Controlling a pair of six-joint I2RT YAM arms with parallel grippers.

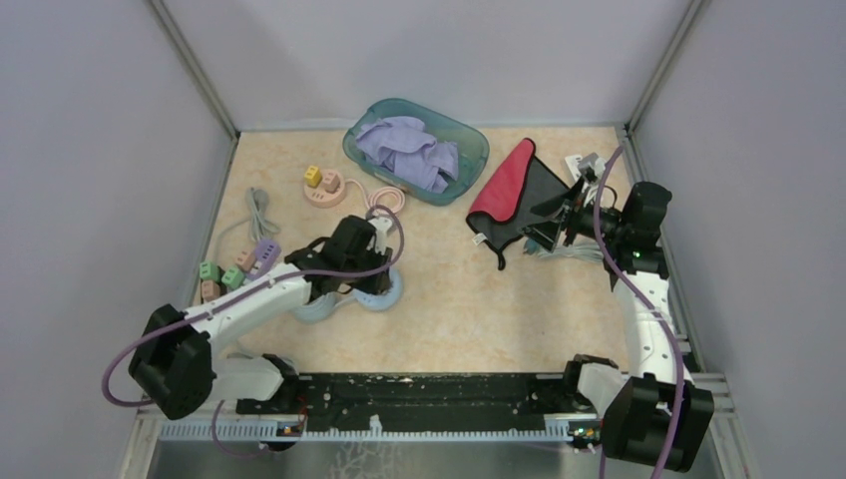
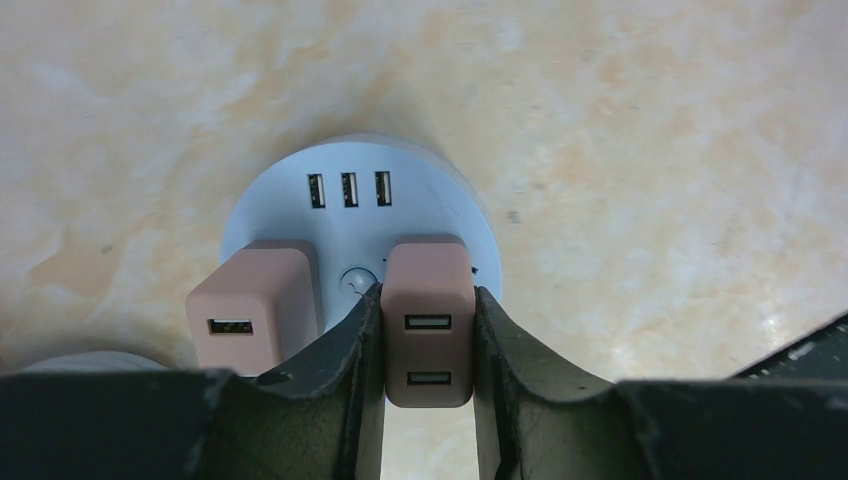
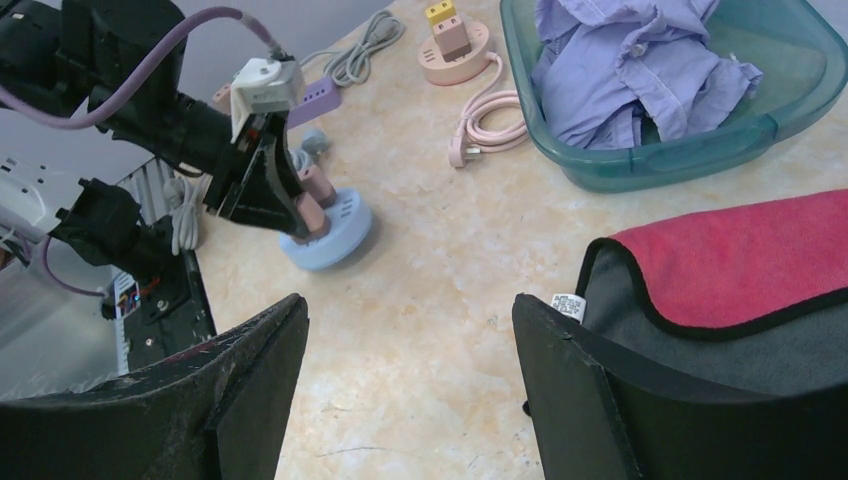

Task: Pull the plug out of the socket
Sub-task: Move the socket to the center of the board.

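Observation:
I need to drag the plug and the socket to the right and slightly back in the top view next with my left gripper. Then it should open on empty table.
A round pale-blue socket (image 2: pixel 400 215) is carried just over the table by my left gripper, also in the top view (image 1: pixel 384 291) and the right wrist view (image 3: pixel 330 235). Two pink plugs stand in it. My left gripper (image 2: pixel 428 345) is shut on the right pink plug (image 2: pixel 428 320), which has two USB ports; both fingers press its sides. The other pink plug (image 2: pixel 250 315) stands free to its left. My right gripper (image 3: pixel 410 340) is open and empty, held above the table near a red and grey cloth (image 1: pixel 514 195).
A teal tub (image 1: pixel 469 140) holds purple cloth at the back. A pink round socket (image 1: pixel 324 188) with plugs and a pink cable (image 1: pixel 387 198) sits behind the left arm. Coloured plugs (image 1: pixel 234 269) and a grey cable (image 1: pixel 261 208) lie at left.

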